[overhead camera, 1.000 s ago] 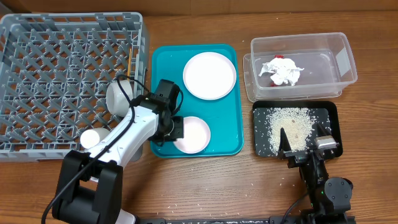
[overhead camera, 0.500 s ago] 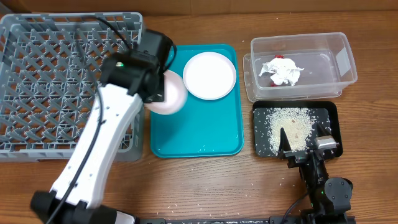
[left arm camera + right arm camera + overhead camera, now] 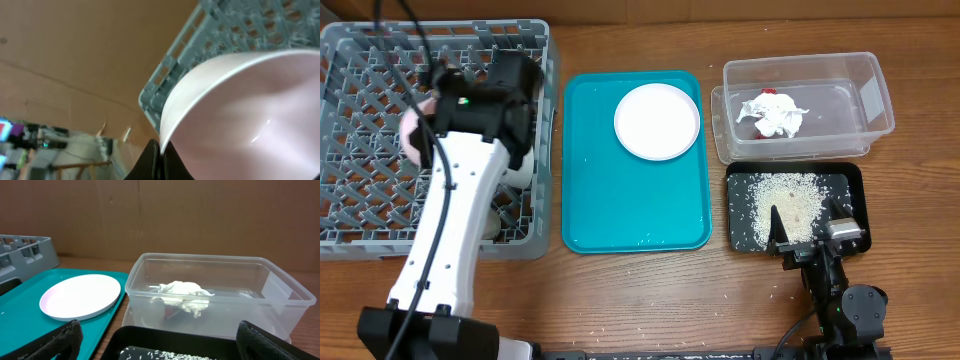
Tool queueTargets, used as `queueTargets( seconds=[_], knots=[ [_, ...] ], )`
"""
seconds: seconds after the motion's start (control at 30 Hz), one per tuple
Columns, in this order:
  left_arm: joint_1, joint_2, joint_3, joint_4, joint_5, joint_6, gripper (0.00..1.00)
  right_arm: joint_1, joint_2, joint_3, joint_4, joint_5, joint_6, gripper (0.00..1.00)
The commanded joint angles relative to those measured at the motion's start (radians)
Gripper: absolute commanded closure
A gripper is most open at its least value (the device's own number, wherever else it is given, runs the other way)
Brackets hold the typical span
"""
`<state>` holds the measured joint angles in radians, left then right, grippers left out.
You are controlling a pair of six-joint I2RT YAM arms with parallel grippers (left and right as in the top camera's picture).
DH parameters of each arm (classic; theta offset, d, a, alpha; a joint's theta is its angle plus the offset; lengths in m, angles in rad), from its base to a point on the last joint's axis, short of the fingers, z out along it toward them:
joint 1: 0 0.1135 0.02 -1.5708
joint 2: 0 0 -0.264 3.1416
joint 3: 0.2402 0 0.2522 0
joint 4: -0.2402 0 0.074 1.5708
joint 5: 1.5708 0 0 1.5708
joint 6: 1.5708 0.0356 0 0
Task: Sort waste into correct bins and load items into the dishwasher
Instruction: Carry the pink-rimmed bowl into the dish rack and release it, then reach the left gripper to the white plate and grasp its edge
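The tilted pink bowl needs to go down next onto the grey rack's wires beside the white cup, where my left gripper needs to release the bowl's rim, since the pegs lie below my gripper.
My left gripper (image 3: 435,108) is shut on the rim of the small pink bowl (image 3: 414,140) and holds it tilted over the grey dish rack (image 3: 380,60). In the left wrist view the fingers (image 3: 160,161) pinch the bowl's rim (image 3: 240,115), with the rack (image 3: 215,30) behind. The white plate (image 3: 657,121) lies on the teal tray (image 3: 635,215). The clear tub (image 3: 860,95) holds white tissue (image 3: 778,113) and a red wrapper (image 3: 767,93). The black tray (image 3: 848,190) holds rice (image 3: 782,198). My right gripper (image 3: 810,238) is open and empty at that tray's near edge. No chopsticks show.
My left arm hides much of the rack's right side; a grey-green bowl (image 3: 521,173) and a white cup (image 3: 492,226) peek out beside it. The right wrist view shows the plate (image 3: 80,296), clear tub (image 3: 280,297), tissue (image 3: 182,291), and black tray (image 3: 175,339) between the fingers (image 3: 160,340).
My left gripper took the pink bowl off the teal tray, lifted it and carried it left over the dish rack. The right arm has not moved.
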<state>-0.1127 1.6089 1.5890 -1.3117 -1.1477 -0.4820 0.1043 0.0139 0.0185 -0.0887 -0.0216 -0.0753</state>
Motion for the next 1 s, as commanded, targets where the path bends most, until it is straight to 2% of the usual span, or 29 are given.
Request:
queueTargets(
  seconds=[0.0, 0.17, 0.4, 0.6, 0.77, 0.97],
  knots=[
    [0.04, 0.021, -0.063, 0.142, -0.06, 0.108, 0.96, -0.008, -0.011, -0.011, 0.008, 0.002, 0.0, 0.0],
    [0.043, 0.092, -0.121, 0.308, -0.076, 0.267, 0.96, -0.008, -0.011, -0.011, 0.008, 0.002, -0.001, 0.0],
    [0.047, 0.228, -0.122, 0.337, -0.212, 0.278, 0.96, -0.008, -0.011, -0.011, 0.008, 0.002, -0.001, 0.0],
    [0.042, 0.304, -0.122, 0.341, -0.131, 0.277, 0.96, -0.008, -0.011, -0.011, 0.008, 0.002, -0.001, 0.0],
    [0.031, 0.331, -0.122, 0.34, -0.119, 0.277, 0.96, -0.008, -0.011, -0.011, 0.008, 0.002, -0.001, 0.0],
    [-0.002, 0.332, -0.122, 0.309, 0.015, 0.277, 0.85, -0.008, -0.011, -0.011, 0.008, 0.002, -0.001, 0.0]
  ],
)
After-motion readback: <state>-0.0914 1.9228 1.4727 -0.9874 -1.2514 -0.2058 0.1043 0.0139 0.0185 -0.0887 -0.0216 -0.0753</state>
